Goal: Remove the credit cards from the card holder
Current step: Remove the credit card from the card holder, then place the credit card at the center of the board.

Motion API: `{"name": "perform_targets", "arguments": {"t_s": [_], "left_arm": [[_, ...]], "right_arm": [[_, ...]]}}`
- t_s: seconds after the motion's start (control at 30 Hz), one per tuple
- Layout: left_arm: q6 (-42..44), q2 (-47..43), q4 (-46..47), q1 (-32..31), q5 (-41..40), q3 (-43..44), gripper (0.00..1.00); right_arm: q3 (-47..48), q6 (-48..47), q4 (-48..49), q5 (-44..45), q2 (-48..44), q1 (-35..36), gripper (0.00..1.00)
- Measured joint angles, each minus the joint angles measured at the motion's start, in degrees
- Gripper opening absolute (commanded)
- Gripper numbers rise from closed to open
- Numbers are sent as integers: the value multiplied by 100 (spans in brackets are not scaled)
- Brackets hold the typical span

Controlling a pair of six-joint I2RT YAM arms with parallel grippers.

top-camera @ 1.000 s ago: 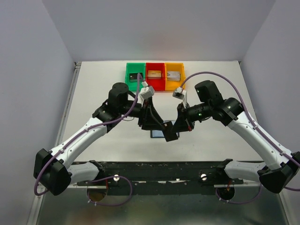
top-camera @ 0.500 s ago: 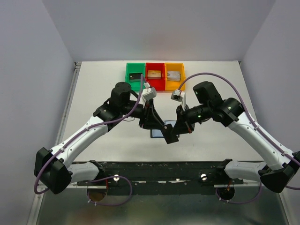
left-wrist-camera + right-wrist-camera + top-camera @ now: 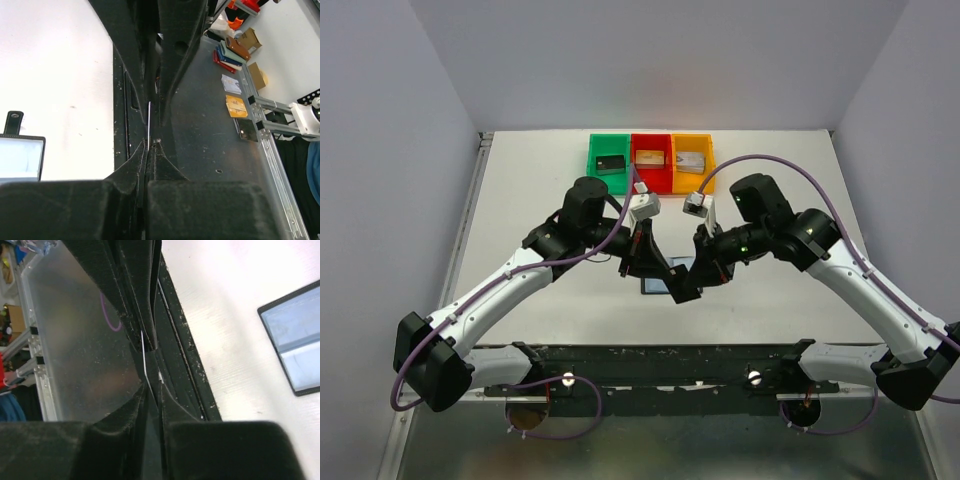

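Observation:
The black credit card is out, so the robot's left gripper should swing outward and down near the green bin to its left in the top view next and let go.
The card holder [image 3: 656,284] lies open on the white table, its bluish-grey inside up; it also shows at the edge of each wrist view [image 3: 20,156] [image 3: 295,342]. Just above it my two grippers meet tip to tip. A black credit card [image 3: 683,284] hangs between them, seen edge-on as a thin pale line [image 3: 148,120] [image 3: 144,356]. My left gripper [image 3: 650,268] [image 3: 150,143] is shut on one end of the card. My right gripper [image 3: 701,272] [image 3: 153,386] is letting go of the other end, jaws slightly apart. Other cards show at the right of the left wrist view.
Green [image 3: 610,160], red [image 3: 651,160] and orange [image 3: 691,158] bins stand in a row at the back, each with a blocky item inside. A black rail [image 3: 660,362] runs along the table's near edge. Walls close in left and right.
My left gripper has gone from open to shut on the card that the right gripper held. The left wrist has edged a little to the right; the right arm has barely moved.

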Motion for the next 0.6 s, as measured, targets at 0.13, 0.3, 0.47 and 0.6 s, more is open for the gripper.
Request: {"name": "perform_targets", "arguments": {"t_s": [0.13,0.3,0.47,0.6], "left_arm": [[46,-2,-9,-13,-101,4,0],[-249,-199,308,275,-479,-304,0],[-1357,-632,1311,1360,-1213,-1137,0],[-2277,-885,1508,2009,-2625,-1552,0]], "right_arm": [[0,76,15,245,-20,4,64],[0,404,155,1296,-304,4,66],[-199,846,595,2721,-977,4,66],[-951,1235,1327,3606,-1895,4,66]]}}
